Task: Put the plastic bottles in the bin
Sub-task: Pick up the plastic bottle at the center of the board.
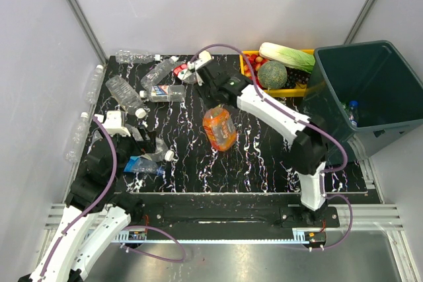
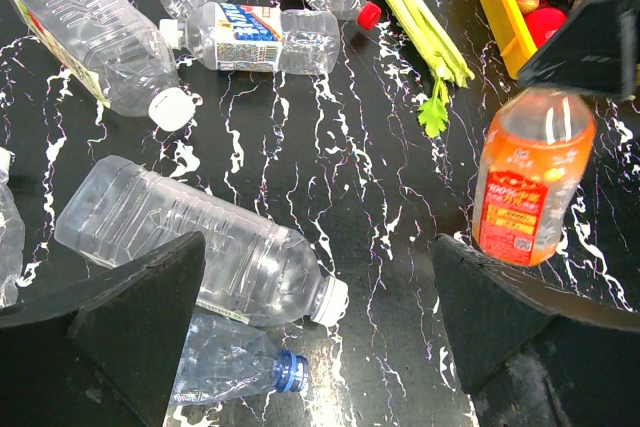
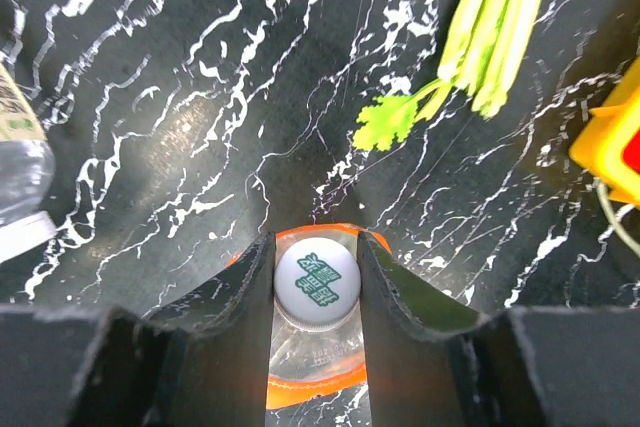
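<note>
The orange bottle is hanging and has to clear the bin's tall rim, so the robot's right gripper will next rise and swing to the right in the top view over the bin's opening (image 1: 371, 89).
My right gripper (image 3: 316, 247) is shut on the white cap of the orange bottle (image 3: 315, 387), which hangs over the mat's middle (image 1: 220, 128). It also shows in the left wrist view (image 2: 530, 187). My left gripper (image 2: 315, 327) is open above a clear bottle with a white cap (image 2: 200, 237) and a crushed bottle with a blue neck ring (image 2: 235, 362), touching neither. Several more clear bottles lie at the far left of the mat (image 1: 165, 92). The dark teal bin (image 1: 390, 57) stands at the far right with a bottle (image 1: 352, 111) inside.
A yellow tray (image 1: 250, 57) with a melon (image 1: 271, 74), a cabbage and small red fruit stands left of the bin. Celery stalks (image 2: 415, 17) lie on the mat near the tray. Two bottles (image 1: 94, 82) lie off the mat's left edge by the wall.
</note>
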### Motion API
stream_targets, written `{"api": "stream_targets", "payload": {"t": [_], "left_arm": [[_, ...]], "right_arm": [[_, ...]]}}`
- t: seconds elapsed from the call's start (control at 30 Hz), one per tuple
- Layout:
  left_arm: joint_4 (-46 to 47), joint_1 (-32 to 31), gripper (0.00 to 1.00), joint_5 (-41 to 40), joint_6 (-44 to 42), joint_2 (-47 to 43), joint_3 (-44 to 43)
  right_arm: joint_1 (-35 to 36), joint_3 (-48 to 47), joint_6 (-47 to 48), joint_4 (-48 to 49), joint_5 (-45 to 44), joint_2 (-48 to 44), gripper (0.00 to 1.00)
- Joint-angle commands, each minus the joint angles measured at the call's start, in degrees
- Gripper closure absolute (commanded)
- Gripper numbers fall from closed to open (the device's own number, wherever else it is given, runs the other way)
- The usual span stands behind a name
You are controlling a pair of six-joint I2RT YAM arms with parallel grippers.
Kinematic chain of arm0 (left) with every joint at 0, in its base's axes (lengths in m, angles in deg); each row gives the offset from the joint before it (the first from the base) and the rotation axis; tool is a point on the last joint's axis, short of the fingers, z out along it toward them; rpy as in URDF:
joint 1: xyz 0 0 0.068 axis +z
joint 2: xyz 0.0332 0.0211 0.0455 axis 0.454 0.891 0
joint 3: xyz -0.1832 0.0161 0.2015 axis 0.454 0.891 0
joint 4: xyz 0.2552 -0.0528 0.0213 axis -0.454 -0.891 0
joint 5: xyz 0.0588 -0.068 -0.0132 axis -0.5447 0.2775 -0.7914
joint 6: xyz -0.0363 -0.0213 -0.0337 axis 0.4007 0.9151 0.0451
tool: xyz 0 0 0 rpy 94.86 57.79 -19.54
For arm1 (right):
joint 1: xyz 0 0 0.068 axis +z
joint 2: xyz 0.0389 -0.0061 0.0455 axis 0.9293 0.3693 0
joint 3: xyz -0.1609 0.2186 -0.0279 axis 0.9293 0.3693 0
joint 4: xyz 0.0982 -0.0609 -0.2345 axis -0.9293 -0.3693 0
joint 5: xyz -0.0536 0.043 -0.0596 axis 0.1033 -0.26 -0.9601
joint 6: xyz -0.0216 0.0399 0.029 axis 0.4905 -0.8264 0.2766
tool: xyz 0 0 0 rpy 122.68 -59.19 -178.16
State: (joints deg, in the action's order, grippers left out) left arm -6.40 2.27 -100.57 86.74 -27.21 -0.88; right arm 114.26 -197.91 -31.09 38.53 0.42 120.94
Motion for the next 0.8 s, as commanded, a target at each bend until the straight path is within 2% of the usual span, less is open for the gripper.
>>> {"api": "stream_targets", "payload": {"t": [0.0, 0.23, 0.53, 0.67, 0.77], "left_arm": [[1.3, -0.1, 0.01, 0.2, 0.3, -0.3, -0.4], [1.2, -0.1, 0.01, 0.0, 0.4, -0.7, -0.3], [1.2, -0.1, 0.01, 1.0, 0.2, -0.1, -0.3], [1.2, -0.1, 0.01, 1.1, 0.2, 0.0, -0.2], [1.3, -0.1, 0.01, 1.7, 0.2, 0.4, -0.2]], "right_arm": [[-0.3, -1.5, -0.5, -0.1, -2.8, -7.3, 0.78], [-0.3, -3.0, -1.1, -0.9, -6.9, -14.3, 0.79], [-2.2, -5.3, 1.6, 4.3, -20.4, -21.7, 0.81], [-4.9, -12.1, 5.7, 5.0, -24.6, -22.6, 0.81], [-5.4, -21.3, 8.4, 3.0, -28.1, -22.1, 0.81]]}}
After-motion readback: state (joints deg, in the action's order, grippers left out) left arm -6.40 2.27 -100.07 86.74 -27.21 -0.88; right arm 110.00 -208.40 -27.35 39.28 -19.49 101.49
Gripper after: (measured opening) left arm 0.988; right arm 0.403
